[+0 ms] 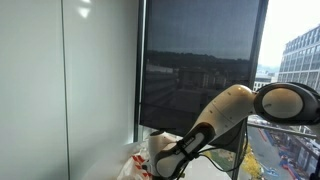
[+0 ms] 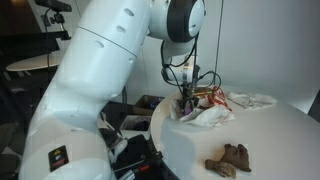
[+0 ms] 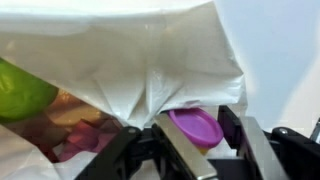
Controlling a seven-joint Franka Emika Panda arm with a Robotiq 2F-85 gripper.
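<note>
My gripper lifts from the bag next and carries the purple disc to the tabletop (image 2: 238, 139) beside the brown plush toy. It then lowers and releases the disc, since that spot is clear.
In the wrist view my gripper (image 3: 200, 135) has its two fingers closed against the sides of a flat purple disc (image 3: 195, 127), which sits at the mouth of a white plastic bag (image 3: 130, 50). A green round item (image 3: 20, 90) and reddish items lie inside the bag on the left. In an exterior view the gripper (image 2: 188, 100) points down into the crumpled white bag (image 2: 215, 112) on a round white table (image 2: 270, 140). The bag also shows low in the other exterior view (image 1: 140, 160), beside the arm (image 1: 205, 130).
A brown plush toy (image 2: 228, 158) lies near the table's front edge. Black gear and cables (image 2: 135, 150) sit below the table by the robot base. A large window with a dark blind (image 1: 200, 60) stands behind the table.
</note>
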